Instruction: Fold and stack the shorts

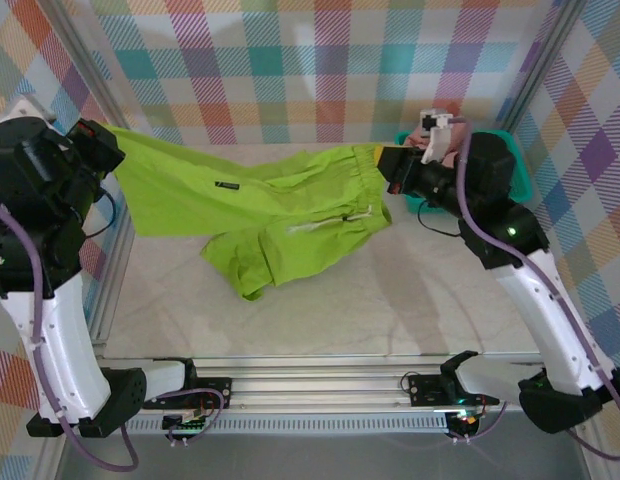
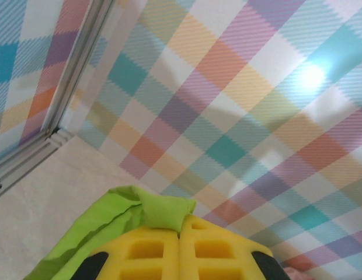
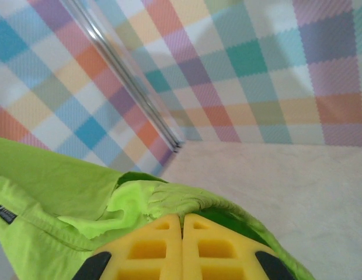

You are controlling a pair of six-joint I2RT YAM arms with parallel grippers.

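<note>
My right gripper is above the beige tabletop with the stretched shorts, so it should move down toward that surface and release the gathered waistband [image 3: 169, 198] there.
The lime green shorts [image 1: 260, 205] hang stretched between both arms above the table, one leg drooping down onto it at the front. My left gripper [image 1: 108, 140] is shut on a leg hem at the far left; its yellow pads pinch a tuft of green cloth [image 2: 163, 211]. My right gripper [image 1: 388, 165] is shut on the gathered waistband [image 3: 169, 198] at the far right. Pink fabric [image 1: 428, 142], likely the salmon shorts, peeks out in the teal basket behind the right wrist.
The teal mesh basket [image 1: 518, 165] sits at the back right corner, mostly hidden by the right arm. Plaid walls close in the back and sides, with metal frame posts [image 1: 108, 255] at the left. The beige tabletop [image 1: 390, 300] lies below.
</note>
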